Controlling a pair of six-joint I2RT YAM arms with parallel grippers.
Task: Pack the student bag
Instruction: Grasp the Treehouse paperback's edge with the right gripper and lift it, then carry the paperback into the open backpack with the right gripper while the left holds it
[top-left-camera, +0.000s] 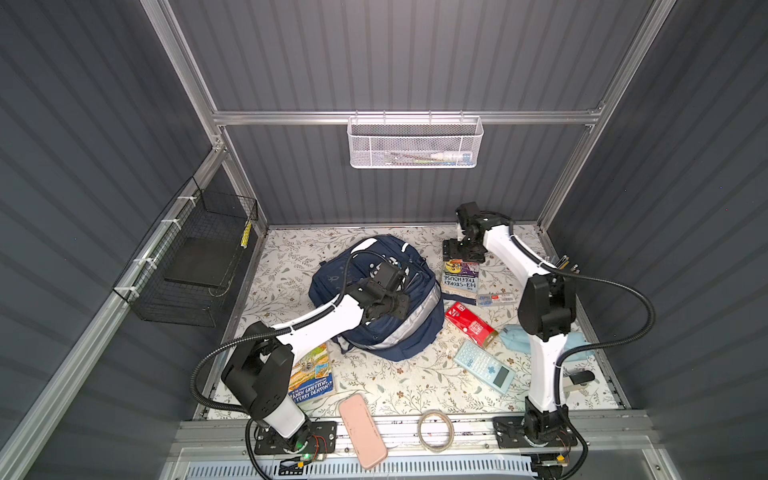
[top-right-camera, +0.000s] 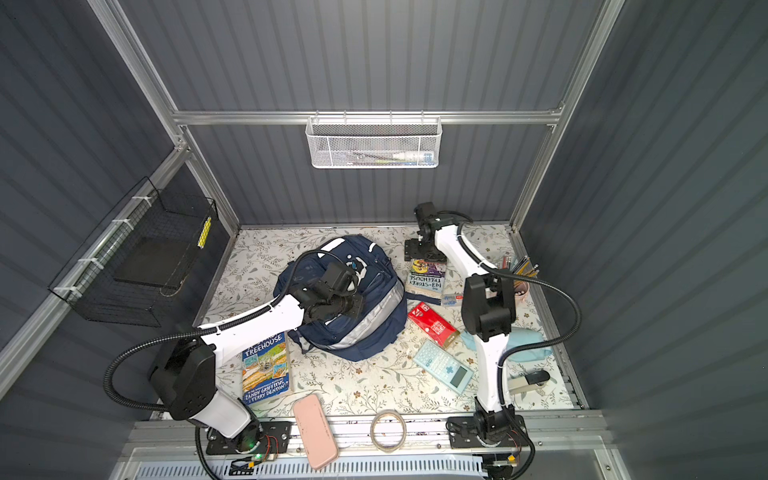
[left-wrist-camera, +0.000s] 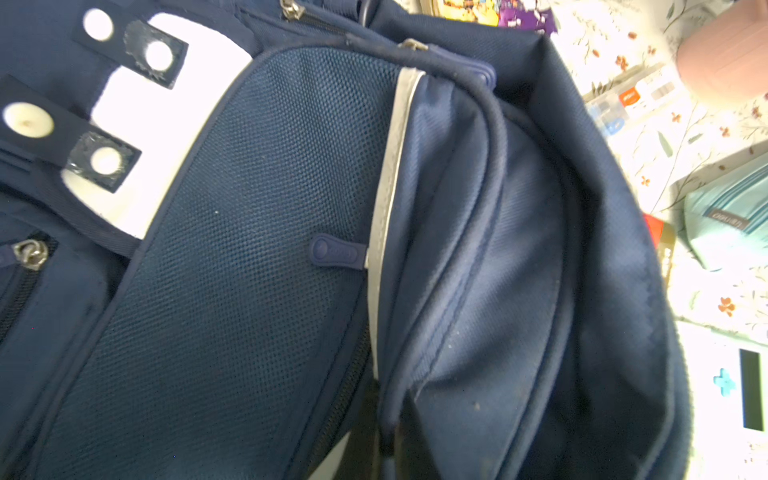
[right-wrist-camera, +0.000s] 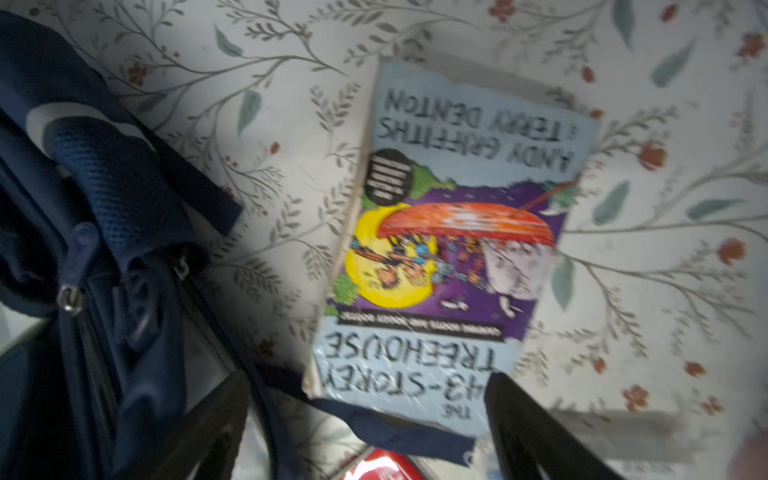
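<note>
My right gripper should next move toward the bag (top-left-camera: 399, 336) and down to pinch the flat-lying Treehouse book by its bag-side long edge, because that edge is exposed.
The student bag (top-left-camera: 399, 336) is a navy backpack with pale stripes, lying mid-table in both top views (top-right-camera: 361, 332). My left gripper (top-left-camera: 392, 309) rests on top of it, shut on the rim of its open main compartment. In the left wrist view the pinched navy edge (left-wrist-camera: 386, 432) sits between the dark fingers, and the compartment gapes beside it. My right gripper (top-left-camera: 463, 251) hangs open above a Treehouse book (top-left-camera: 460, 278) to the right of the bag. In the right wrist view its fingers (right-wrist-camera: 532, 428) straddle the book (right-wrist-camera: 449, 232), and a navy strap (right-wrist-camera: 395, 432) crosses the book's corner.
A second book (top-left-camera: 311, 374) lies under the left arm. A red box (top-left-camera: 469, 324), a calculator (top-left-camera: 484, 368), a pale blue pouch (top-left-camera: 515, 336) and a clear case (top-left-camera: 496, 298) lie at the right. A pink case (top-left-camera: 361, 430) and a tape ring (top-left-camera: 435, 430) sit at the front. A pencil cup (top-right-camera: 519, 282) stands far right.
</note>
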